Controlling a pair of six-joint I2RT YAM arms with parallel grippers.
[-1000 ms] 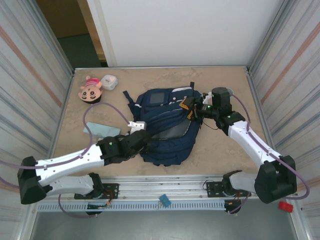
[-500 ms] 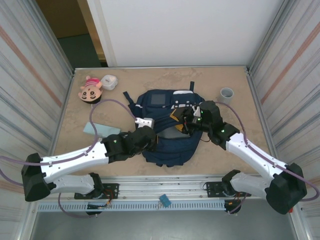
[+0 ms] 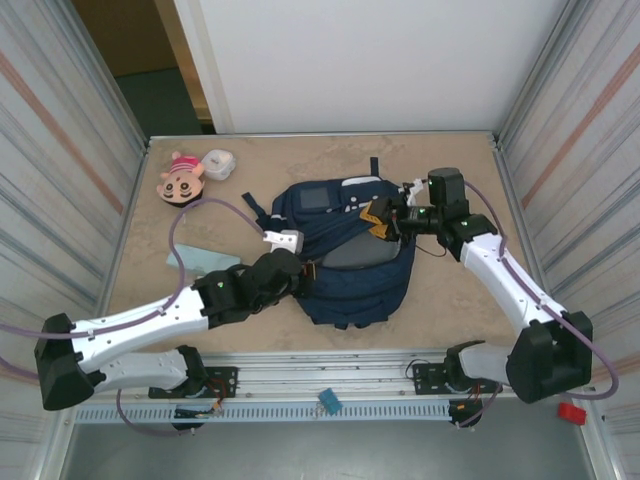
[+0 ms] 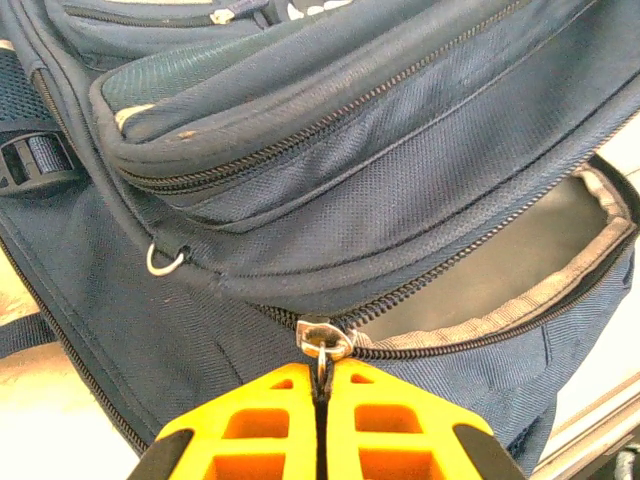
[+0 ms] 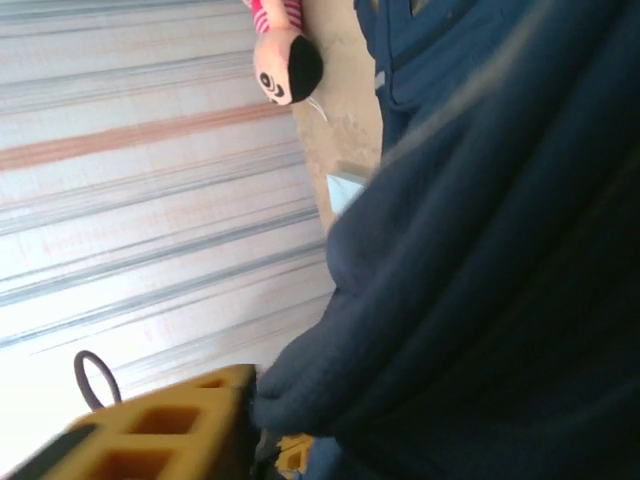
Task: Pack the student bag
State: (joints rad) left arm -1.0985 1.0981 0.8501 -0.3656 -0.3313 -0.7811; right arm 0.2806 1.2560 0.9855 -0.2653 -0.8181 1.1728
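I will next pull the metal zipper pull outward along the bag's side edge (image 3: pixel 287 226) (image 4: pixel 222 288) with my left gripper and release it, as the main compartment's zipper is still closed beyond the slider.
The student bag (image 3: pixel 350 270), a navy backpack with a grey square patch, lies in the middle of the table with its main compartment zipped partly open and a dark opening (image 4: pixel 500 265) showing. My left gripper (image 3: pixel 303 268) is at the bag's left side, shut on the metal zipper pull (image 4: pixel 324 365) just below the slider. The right gripper (image 3: pixel 380 218) is at the bag's upper right edge. In the right wrist view a fold of navy fabric (image 5: pixel 300 385) sits pinched against its yellow finger (image 5: pixel 170 425).
A small doll (image 3: pixel 180 178) and a white round object (image 3: pixel 218 164) lie at the far left of the table. A pale blue flat item (image 3: pixel 205 260) rests left of the bag, under my left arm's cable. Corrugated walls close in both sides.
My right gripper dipped toward the bag's middle, then drew back up and to the right with the fabric. The bag shifted right and its opening gapes wider. The left gripper stayed shut on the pull.
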